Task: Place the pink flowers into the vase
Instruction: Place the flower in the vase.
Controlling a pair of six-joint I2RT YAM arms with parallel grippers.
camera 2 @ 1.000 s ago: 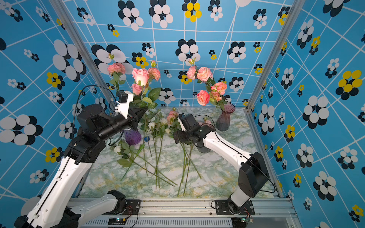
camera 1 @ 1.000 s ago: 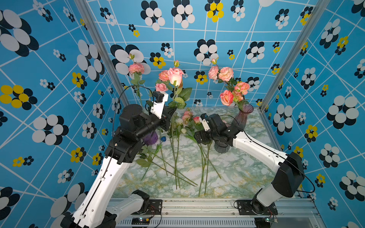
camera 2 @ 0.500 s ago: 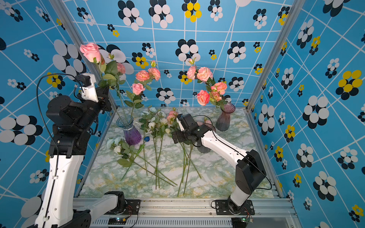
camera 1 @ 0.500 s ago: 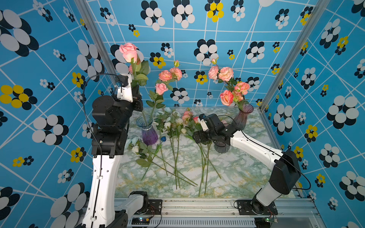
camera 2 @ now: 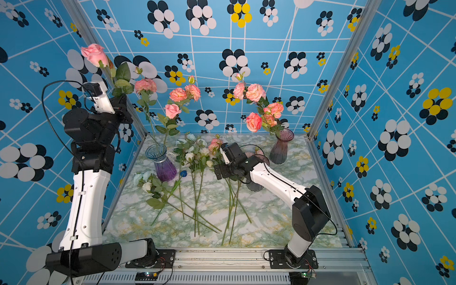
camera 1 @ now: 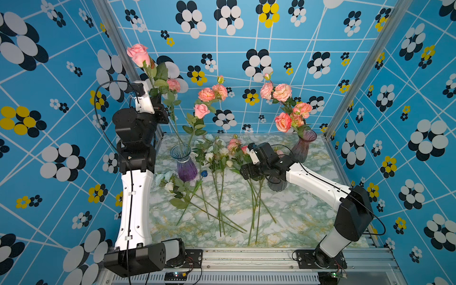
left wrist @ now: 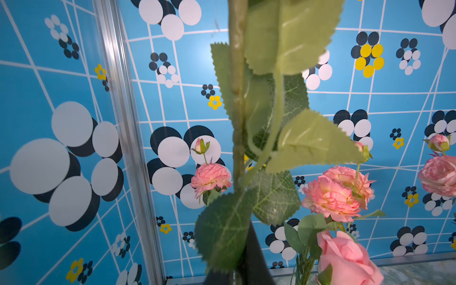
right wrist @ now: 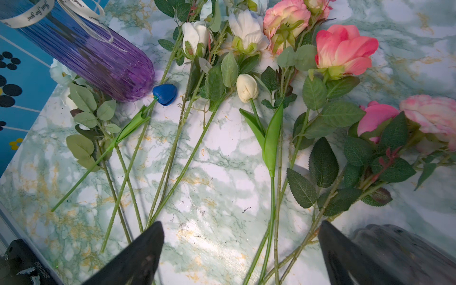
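Note:
I will lower my left gripper toward the open rim of the blue-purple vase (camera 1: 186,162) and release the rose's stem inside it, since that rim is below my gripper.
My left gripper (camera 1: 157,100) is raised high by the left wall, shut on the stem (left wrist: 237,98) of a pink rose (camera 1: 138,55) held upright. Its dark fingers (left wrist: 255,256) show behind the leaves. Below and to its right stands a blue-purple glass vase (camera 1: 186,162) holding pink flowers (camera 1: 206,95). My right gripper (right wrist: 240,234) hangs open low over green stems on the table, with nothing between its fingertips. More pink flowers (right wrist: 345,49) lie on the marble just past it. In both top views the held rose (camera 2: 95,55) is the highest bloom.
A smoky purple vase (camera 1: 304,145) with pink blooms (camera 1: 282,121) stands at the back right. A dark grey vase (camera 1: 277,183) sits behind my right arm. White-flowered stems (right wrist: 246,29) and a small blue flower (right wrist: 164,93) lie beside the blue-purple vase (right wrist: 98,56).
My left arm has swung up and back to the left wall, carrying the pink rose from above the table's middle to high up. The right arm has barely moved.

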